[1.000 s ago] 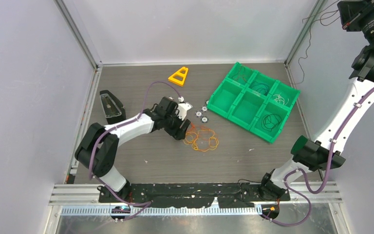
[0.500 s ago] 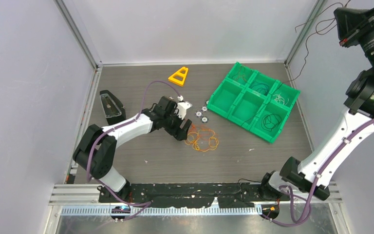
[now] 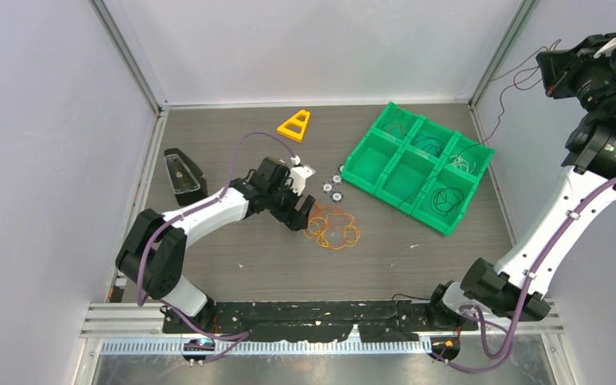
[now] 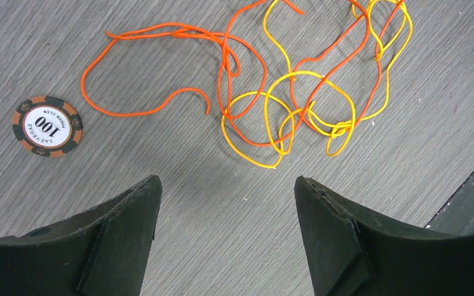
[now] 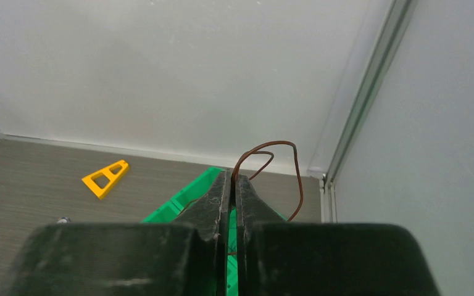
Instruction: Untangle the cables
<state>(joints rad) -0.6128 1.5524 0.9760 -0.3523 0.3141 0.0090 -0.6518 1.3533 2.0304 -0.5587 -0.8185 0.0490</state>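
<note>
I will lower my right gripper from high above the bin down over the green bin's near corner section (image 3: 447, 200) and let go of the wire, because a dark coil is already in that section.
The cables (image 3: 334, 228) lie as a loose tangle of thin orange (image 4: 160, 31) and yellow (image 4: 296, 111) wires on the table. My left gripper (image 3: 303, 213) hovers just left of them. It is open (image 4: 227, 182) with only bare table between its fingers, and the wires lie beyond the tips. My right gripper (image 3: 547, 66) is raised high at the right wall, above the green bin. Its jaws (image 5: 233, 176) are shut on a thin dark brown wire (image 5: 296, 166), which loops up past the tips and trails down (image 3: 521, 74).
A green six-compartment bin (image 3: 366, 138) with thin wires in several cells sits at the right. A yellow triangle (image 3: 295, 124) lies at the back and small poker chips (image 3: 330, 188) lie near the tangle. A black block (image 3: 183, 175) is also present.
My left gripper's jaws have opened wider beside the tangle. My right arm has swung its wrist down and to the left, still pinching the brown wire.
</note>
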